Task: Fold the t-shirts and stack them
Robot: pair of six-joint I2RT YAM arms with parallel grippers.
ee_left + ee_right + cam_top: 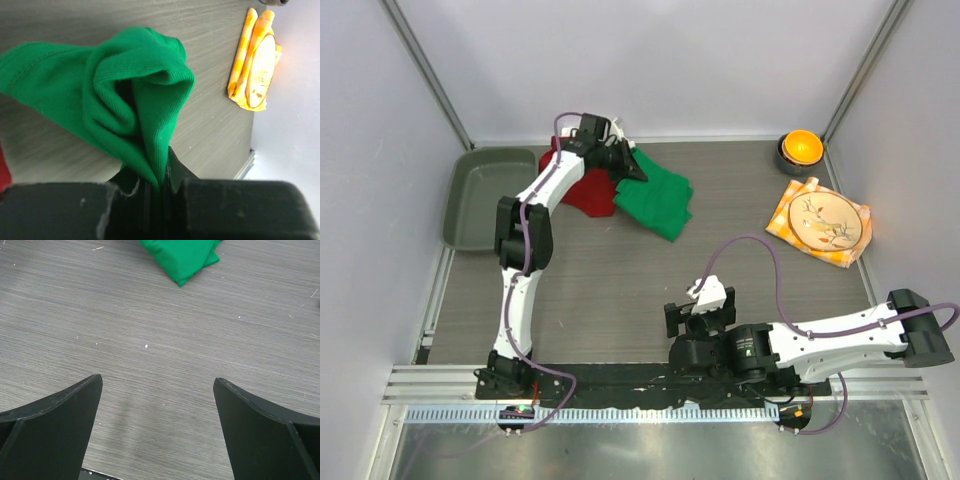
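I will move my left gripper toward the tray next and let go of the green t-shirt's fold over the dark red t-shirt point(582, 188), because the dark red t-shirt is to the gripper's left in the top view.
A bright green t-shirt point(658, 195) hangs folded from my left gripper above the back of the table, beside a dark red t-shirt point(582, 188). A bit of white cloth point(618, 132) shows behind the left gripper. My left gripper point(620, 160) is shut on a bunched edge of the green t-shirt point(135, 100), which rises from between its jaws. My right gripper point(157, 390) is open and empty, low over bare table near the front; the green t-shirt's corner point(185, 257) shows at the top of its view.
A grey-green tray point(478, 195) stands at the back left. A plate on an orange-yellow checked napkin point(820, 222) lies at the right, also in the left wrist view point(252, 62). A dark bowl with an orange object point(800, 150) stands behind it.
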